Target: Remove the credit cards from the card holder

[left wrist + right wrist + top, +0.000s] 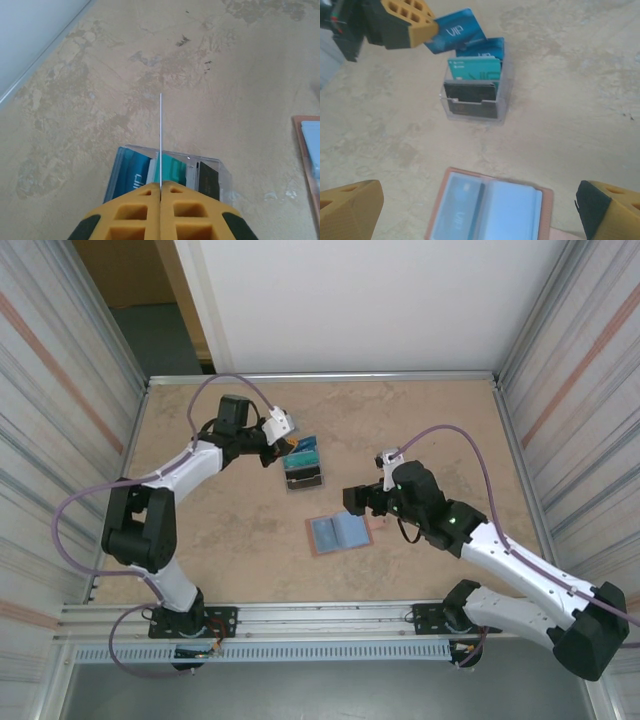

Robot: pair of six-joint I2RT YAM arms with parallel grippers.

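My left gripper lowers the held card into the clear box's blue-card section (307, 444) (134, 171) below my gripper next and lets it go beside cards of matching blue.
The wallet (340, 532) lies open on the table, salmon-pink outside and blue-grey inside. One blue credit card (457, 212) sits in its left sleeve. My right gripper (477, 207) hovers just above it, open wide, nothing between the fingers. It stands just behind the wallet's right (360, 500) half in the top view. My left gripper (160, 186) is shut on a blue credit card (455, 31), edge-on (160, 135) in the left wrist view. It holds that card just over a clear box (475, 97) with teal and blue cards (472, 70) standing in it.
The clear box (305, 470) stands at mid table, behind the wallet. The wallet's edge (306, 150) shows at the right of the left wrist view. Metal walls (560, 390) close the table on the left and right, and a rail (320, 620) runs along its front.
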